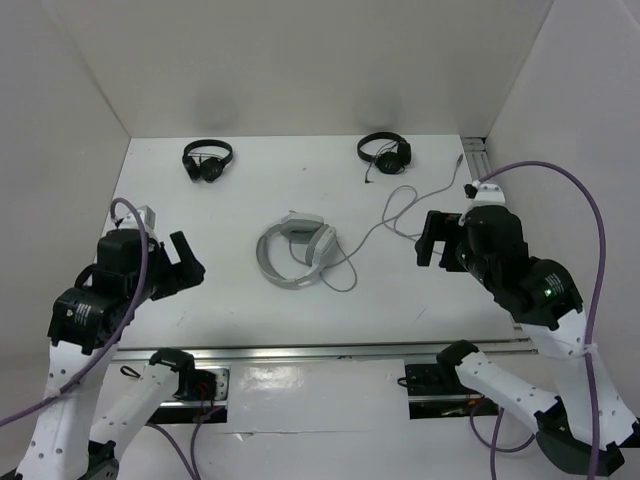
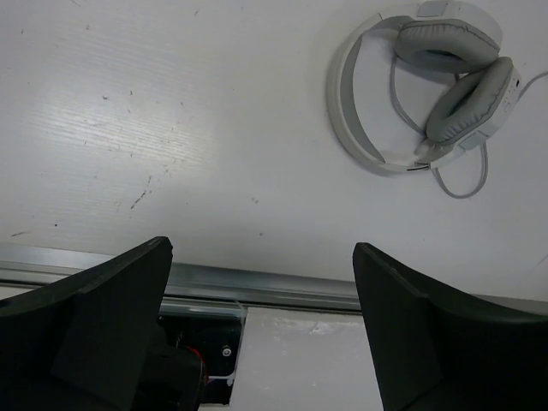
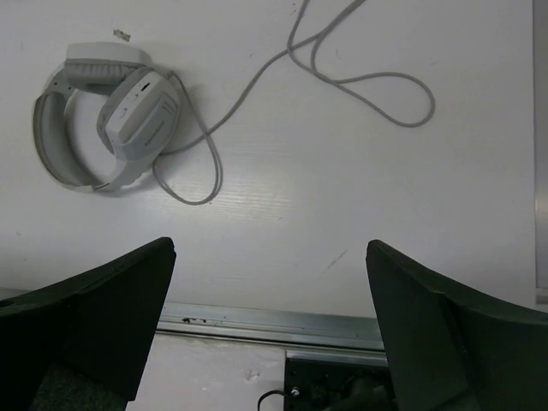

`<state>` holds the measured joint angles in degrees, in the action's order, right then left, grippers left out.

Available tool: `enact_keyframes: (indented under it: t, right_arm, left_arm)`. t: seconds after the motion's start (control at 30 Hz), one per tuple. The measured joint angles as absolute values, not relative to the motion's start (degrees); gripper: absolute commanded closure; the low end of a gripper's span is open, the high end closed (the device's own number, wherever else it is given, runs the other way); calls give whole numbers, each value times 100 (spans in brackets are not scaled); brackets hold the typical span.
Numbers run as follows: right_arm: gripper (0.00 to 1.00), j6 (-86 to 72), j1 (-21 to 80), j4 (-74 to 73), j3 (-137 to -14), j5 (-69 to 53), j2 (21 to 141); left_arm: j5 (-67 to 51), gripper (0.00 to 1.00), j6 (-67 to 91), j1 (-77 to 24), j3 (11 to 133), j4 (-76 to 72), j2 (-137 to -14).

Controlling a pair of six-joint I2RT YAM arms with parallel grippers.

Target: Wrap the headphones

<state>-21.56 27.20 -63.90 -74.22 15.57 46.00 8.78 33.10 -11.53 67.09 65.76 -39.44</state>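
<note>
The left gripper swings over and down astride the headband's bare curve (image 1: 264, 260) (image 2: 339, 110) next, clear of the earcups. The curve lies below it, to its right in the top view.
The white and light-grey headphones (image 1: 293, 252) lie flat in the middle of the table, earcups folded together. They also show in the left wrist view (image 2: 428, 86) and the right wrist view (image 3: 111, 120). Their thin pale cable (image 1: 400, 210) loops loosely from the earcups toward the back right; its loops show in the right wrist view (image 3: 360, 68). My left gripper (image 1: 185, 262) is open and empty, left of the headphones, above the table. My right gripper (image 1: 432, 240) is open and empty, right of the headphones, near the cable.
Two small black headphones lie at the back: one at the back left (image 1: 208, 159), one at the back right (image 1: 384, 150). A metal rail (image 1: 320, 350) runs along the near table edge. White walls enclose the table on three sides.
</note>
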Motion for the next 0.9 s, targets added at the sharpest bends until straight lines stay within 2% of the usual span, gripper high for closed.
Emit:
enact_keyframes:
  t: [0.37, 0.6, 0.77, 0.9]
  right_arm:
    - [0, -2056, 3138, -6213, -7902, 2252, 4744]
    - [0, -1918, 3507, -5902, -8128, 2416, 5078]
    - [0, -1765, 3511, -5522, -7996, 2231, 5380]
    - [0, -1658, 3511, -5328, -7813, 1970, 5612]
  left_arm:
    - [1162, 0, 3347, -1157, 6713, 6512, -4665]
    - [405, 0, 3684, -1232, 6121, 5623, -4851]
    - [128, 0, 4274, -1752, 5389, 4609, -5996]
    - [215, 0, 5022, -2231, 5249, 4051, -7057]
